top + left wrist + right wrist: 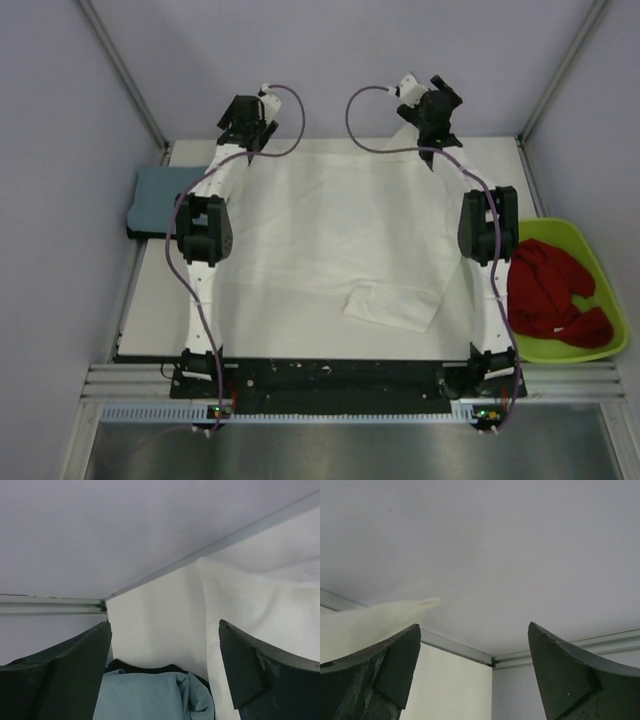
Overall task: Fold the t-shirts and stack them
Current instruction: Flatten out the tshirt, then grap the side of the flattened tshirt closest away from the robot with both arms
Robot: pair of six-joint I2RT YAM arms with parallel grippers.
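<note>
I should move my right gripper back across the shirt, turn it and lower it onto the near edge by the sleeve, because it is still up over the far edge of the t-shirt.
The large white t-shirt lies spread across the table, with one part folded over near the front. My left gripper is open and empty above the shirt's far left corner. In the left wrist view the white shirt is at the right, and the folded blue-grey shirt lies on a black shirt below. That stack sits at the table's left edge. My right gripper is open and empty above the far right corner. A blurred white cloth tip shows left of its fingers.
A lime-green bin holding a red cloth stands at the table's right edge. Grey walls and metal frame rails close in the back and sides. Both arms stretch along the shirt's left and right sides.
</note>
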